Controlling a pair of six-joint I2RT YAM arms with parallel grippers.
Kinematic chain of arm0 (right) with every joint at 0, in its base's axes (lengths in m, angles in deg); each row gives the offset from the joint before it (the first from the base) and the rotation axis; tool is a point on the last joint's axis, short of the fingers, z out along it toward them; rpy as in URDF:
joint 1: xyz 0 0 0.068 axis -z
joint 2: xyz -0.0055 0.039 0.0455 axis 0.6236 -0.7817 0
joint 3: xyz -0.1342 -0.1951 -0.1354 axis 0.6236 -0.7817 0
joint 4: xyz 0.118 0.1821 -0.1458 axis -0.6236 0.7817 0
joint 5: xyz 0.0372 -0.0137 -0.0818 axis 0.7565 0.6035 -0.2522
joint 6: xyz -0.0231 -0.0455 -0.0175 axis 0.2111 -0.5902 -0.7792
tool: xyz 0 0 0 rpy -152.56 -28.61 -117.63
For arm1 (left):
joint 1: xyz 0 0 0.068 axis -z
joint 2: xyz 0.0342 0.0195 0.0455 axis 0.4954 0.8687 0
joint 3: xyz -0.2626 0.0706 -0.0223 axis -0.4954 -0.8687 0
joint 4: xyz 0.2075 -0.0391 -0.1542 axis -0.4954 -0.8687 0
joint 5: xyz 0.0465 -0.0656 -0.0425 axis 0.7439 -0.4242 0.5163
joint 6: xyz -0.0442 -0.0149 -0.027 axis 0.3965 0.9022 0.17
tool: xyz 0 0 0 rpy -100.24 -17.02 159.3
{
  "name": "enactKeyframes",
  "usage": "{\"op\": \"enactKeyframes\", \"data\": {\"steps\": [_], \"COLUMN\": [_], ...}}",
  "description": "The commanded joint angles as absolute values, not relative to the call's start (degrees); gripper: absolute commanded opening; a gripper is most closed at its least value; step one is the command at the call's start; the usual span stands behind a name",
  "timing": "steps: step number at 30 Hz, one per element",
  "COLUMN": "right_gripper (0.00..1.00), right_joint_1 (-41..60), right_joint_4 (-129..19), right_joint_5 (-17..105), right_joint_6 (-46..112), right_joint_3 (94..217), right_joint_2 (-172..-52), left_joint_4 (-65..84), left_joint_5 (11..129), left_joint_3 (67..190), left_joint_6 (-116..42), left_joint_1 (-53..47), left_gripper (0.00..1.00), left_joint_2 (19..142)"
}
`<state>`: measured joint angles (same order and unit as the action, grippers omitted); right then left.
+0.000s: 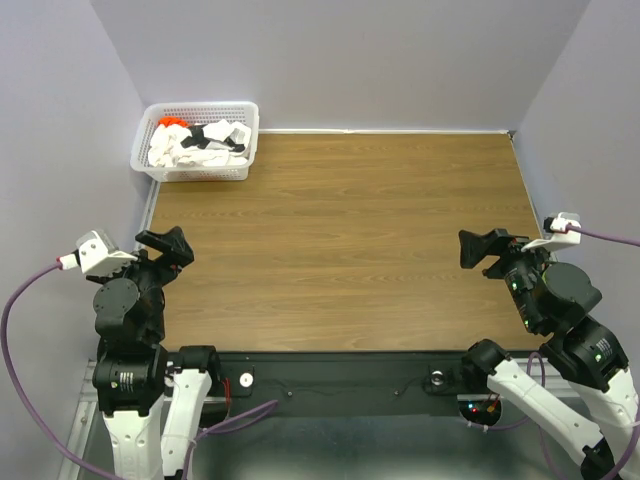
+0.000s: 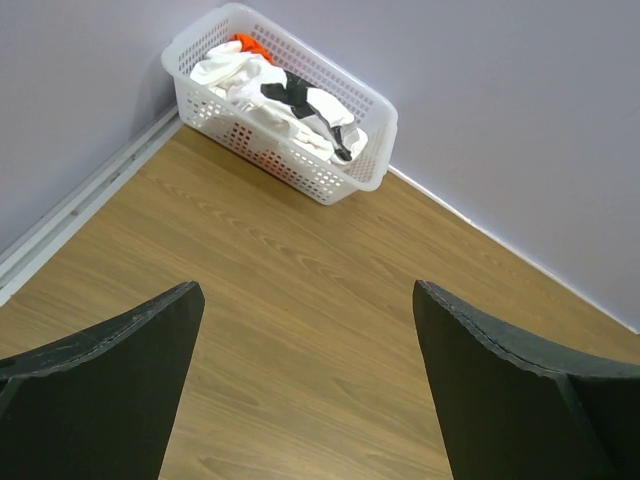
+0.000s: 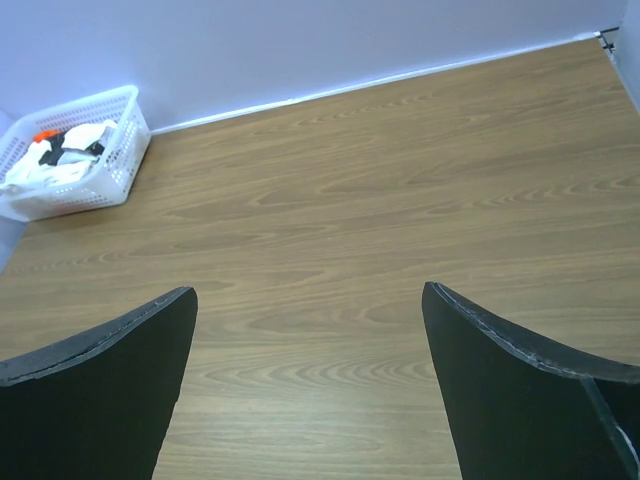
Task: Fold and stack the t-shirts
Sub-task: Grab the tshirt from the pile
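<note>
The left gripper reaches outward to the basket (image 1: 242, 140) next and lowers open onto the white cloth beside the black part, since the tabletop is still bare of shirts.
A crumpled heap of t-shirts (image 1: 198, 141), white with black and orange parts, lies in a white plastic basket (image 1: 242, 140) at the table's far left corner. The heap also shows in the left wrist view (image 2: 280, 100) and small in the right wrist view (image 3: 62, 152). My left gripper (image 1: 168, 244) is open and empty, raised over the table's near left part, well short of the basket. My right gripper (image 1: 484, 250) is open and empty over the near right part. No shirt lies on the table.
The wooden table (image 1: 340, 230) is bounded by grey walls at the left, back and right. The basket (image 2: 365, 150) sits against the left and back walls. The black base rail with cables runs along the near edge (image 1: 340, 375).
</note>
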<state>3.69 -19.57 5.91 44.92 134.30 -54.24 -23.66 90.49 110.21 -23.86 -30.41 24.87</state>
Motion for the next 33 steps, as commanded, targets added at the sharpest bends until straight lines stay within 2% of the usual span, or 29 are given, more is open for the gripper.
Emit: {"op": "enactKeyframes", "data": {"steps": [1,7,15,23,33], "right_gripper": [1.00,1.00,1.00,1.00,1.00], "right_joint_1": [3.87,3.87,3.87,3.87,3.87], "right_joint_4": [-21.94,-22.12,-22.82,-24.05,-24.14], "right_joint_5": [3.68,5.07,9.20,12.91,6.23], "right_joint_6": [44.90,45.25,46.03,47.88,47.09], "right_joint_3": [133.65,133.30,131.63,130.84,131.98], "right_joint_2": [-54.33,-56.88,-62.68,-66.72,-68.75], "left_joint_4": [-22.76,-18.56,-7.93,-1.76,-5.18], "left_joint_5": [91.03,90.77,91.91,93.32,91.47], "left_joint_3": [109.54,108.66,113.75,128.77,152.32], "left_joint_6": [-21.11,-15.67,-13.02,-10.83,-8.45], "left_joint_1": [-30.14,-30.14,-30.22,-33.65,-36.99], "left_gripper": [0.97,0.96,0.95,0.88,0.77], "left_joint_2": [26.63,35.67,62.27,87.08,113.02]}}
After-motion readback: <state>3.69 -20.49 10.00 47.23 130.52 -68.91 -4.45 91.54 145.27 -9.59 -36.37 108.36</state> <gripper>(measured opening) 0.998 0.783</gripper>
